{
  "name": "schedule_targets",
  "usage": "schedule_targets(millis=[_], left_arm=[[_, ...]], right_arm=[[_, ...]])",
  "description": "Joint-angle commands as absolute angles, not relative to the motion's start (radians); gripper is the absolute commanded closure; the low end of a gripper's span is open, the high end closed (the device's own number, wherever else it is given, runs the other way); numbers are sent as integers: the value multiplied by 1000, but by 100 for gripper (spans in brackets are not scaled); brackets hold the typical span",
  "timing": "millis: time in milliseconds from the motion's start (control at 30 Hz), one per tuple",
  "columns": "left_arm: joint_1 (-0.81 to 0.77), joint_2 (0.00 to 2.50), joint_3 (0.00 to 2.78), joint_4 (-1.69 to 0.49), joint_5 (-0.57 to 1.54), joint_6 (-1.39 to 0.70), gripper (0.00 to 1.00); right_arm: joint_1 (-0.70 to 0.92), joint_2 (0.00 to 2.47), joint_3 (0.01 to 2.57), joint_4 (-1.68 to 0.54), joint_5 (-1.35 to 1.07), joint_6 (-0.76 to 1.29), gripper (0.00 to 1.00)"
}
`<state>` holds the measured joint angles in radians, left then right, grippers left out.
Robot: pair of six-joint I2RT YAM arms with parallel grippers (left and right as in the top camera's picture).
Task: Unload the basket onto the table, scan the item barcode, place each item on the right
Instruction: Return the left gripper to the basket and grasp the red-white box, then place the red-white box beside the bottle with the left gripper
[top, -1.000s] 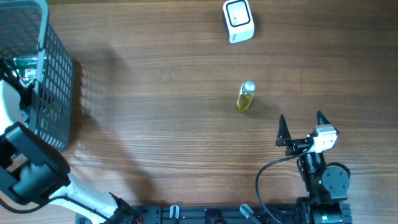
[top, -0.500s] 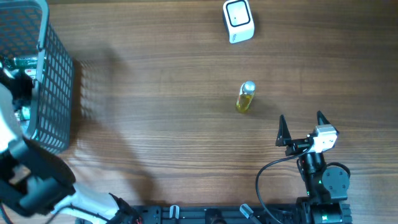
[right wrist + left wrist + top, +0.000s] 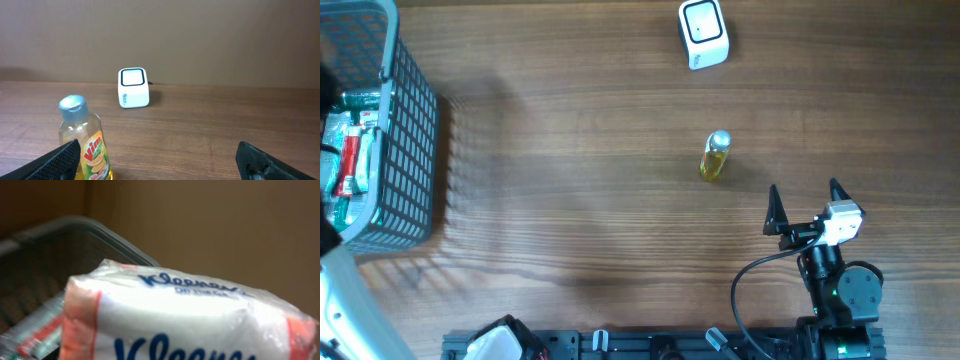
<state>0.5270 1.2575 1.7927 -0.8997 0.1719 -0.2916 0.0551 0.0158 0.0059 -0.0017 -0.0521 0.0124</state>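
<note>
I will next move the pack (image 3: 190, 320) to the right in the overhead view with my left gripper, then lower it and let it go on the bare tabletop beside the Vim bottle.
A white Kleenex tissue pack (image 3: 190, 320) with blue lettering and red ends fills the left wrist view. It is raised above the rim of the grey basket (image 3: 100, 230) and sits right at my left gripper, whose fingers are hidden behind it. A white scanner box (image 3: 703, 34) stands at the far side of the table, also visible in the right wrist view (image 3: 133, 88). My right gripper (image 3: 805, 205) rests open near the front edge with nothing between its fingers. A yellow Vim bottle (image 3: 714, 157) stands just ahead of it, by its left finger (image 3: 62, 160).
The grey mesh basket (image 3: 410, 130) stands at the left table edge with red and green packages (image 3: 350, 165) inside. A white part of the left arm (image 3: 335, 300) shows at the lower left. A black cable (image 3: 750, 290) loops beside the right arm's base.
The left arm has risen and drawn off the left edge of the overhead view, uncovering the basket's contents. The right arm, bottle and scanner have not moved.
</note>
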Motion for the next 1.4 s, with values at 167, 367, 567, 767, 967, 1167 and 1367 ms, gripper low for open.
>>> schedule_targets(millis=[167, 367, 567, 767, 967, 1167, 1367], left_arm=[[81, 1347, 1789, -1166, 91, -433, 64], [-215, 1485, 1675, -1150, -74, -585, 65], [-424, 1622, 1548, -996, -99, -657, 65], [-587, 1778, 1502, -897, -152, -792, 67], [-693, 1914, 1502, -855, -212, -850, 66], [-738, 1994, 1502, -807, -237, -878, 65], [-738, 2006, 1502, -800, -234, -898, 32]], right_arm=[[51, 14, 5, 1, -58, 1, 0], [51, 14, 5, 1, -58, 0, 0], [51, 14, 5, 1, -58, 1, 0], [51, 14, 5, 1, -58, 0, 0], [51, 14, 5, 1, -58, 1, 0], [51, 14, 5, 1, -58, 1, 0], [51, 14, 5, 1, -58, 1, 0]])
